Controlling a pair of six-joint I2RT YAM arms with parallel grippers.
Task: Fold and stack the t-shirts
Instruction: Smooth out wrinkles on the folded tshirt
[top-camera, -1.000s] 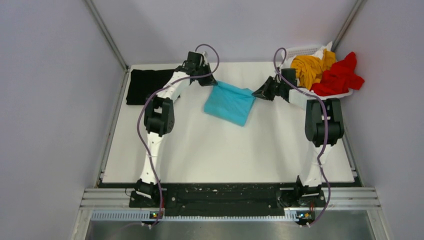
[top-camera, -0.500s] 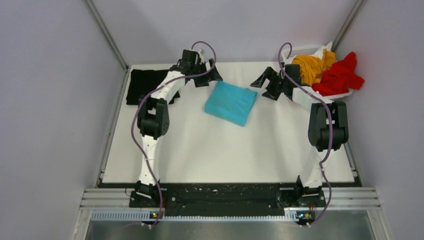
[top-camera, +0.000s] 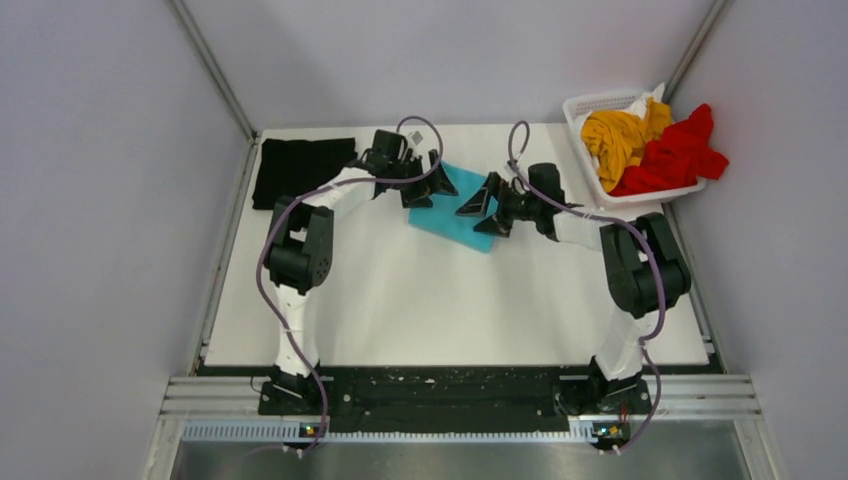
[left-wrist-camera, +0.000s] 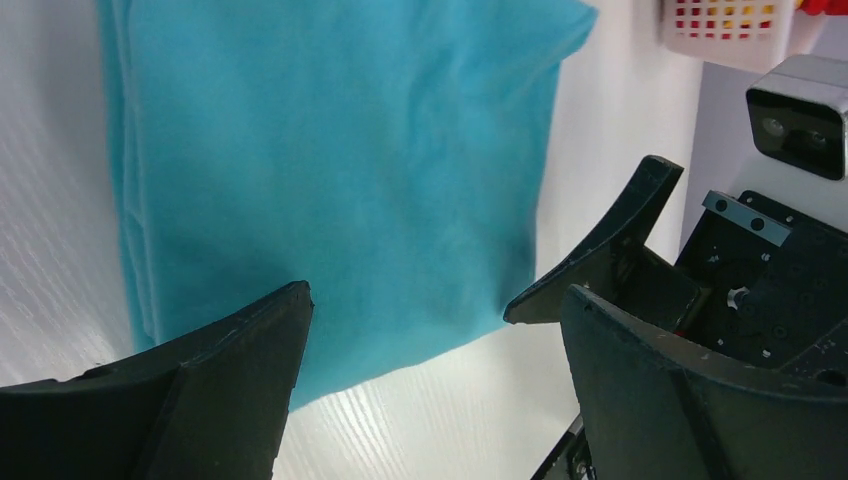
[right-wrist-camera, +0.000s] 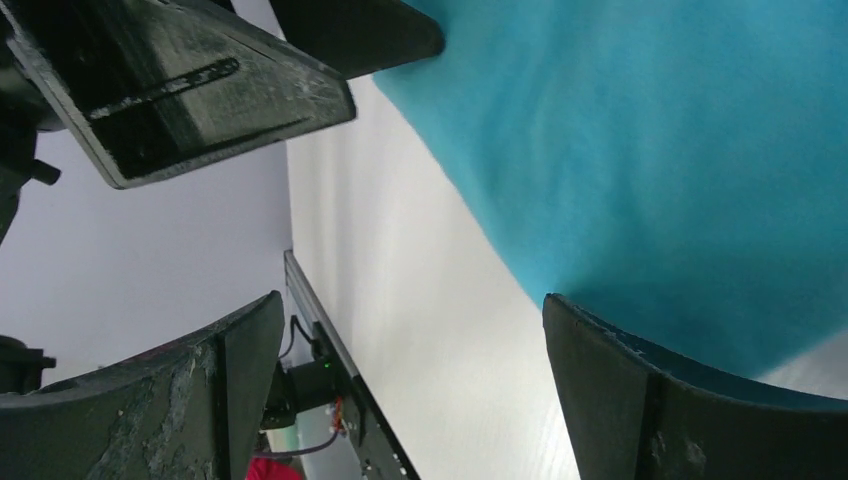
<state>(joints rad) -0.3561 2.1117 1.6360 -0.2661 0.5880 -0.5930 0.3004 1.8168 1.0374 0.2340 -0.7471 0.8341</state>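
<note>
The folded shirts still lie apart and aren't stacked. So I will move my left gripper back and down next and close it on the turquoise t-shirt's edge (top-camera: 413, 216) (left-wrist-camera: 135, 220) facing the black t-shirt.
A folded turquoise t-shirt (top-camera: 452, 212) (left-wrist-camera: 330, 170) (right-wrist-camera: 650, 140) lies flat on the white table, mid-back. My left gripper (top-camera: 428, 184) (left-wrist-camera: 437, 300) stands open over its left edge, nothing between the fingers. My right gripper (top-camera: 481, 212) (right-wrist-camera: 410, 305) is open over the shirt's near-right edge, facing the left one, also holding nothing. A folded black t-shirt (top-camera: 298, 170) lies at the back left. The mustard yellow t-shirt (top-camera: 620, 135) and the red t-shirt (top-camera: 678, 152) are bunched in the basket.
A white lattice basket (top-camera: 590, 104) (left-wrist-camera: 715, 25) stands at the back right corner, with red cloth spilling over its right rim. Grey walls close in the table on both sides. The two grippers sit close together above the turquoise shirt.
Both grippers opened and let go of the turquoise shirt's far corners. They lifted back, then came in toward each other over the shirt, which now lies flat.
</note>
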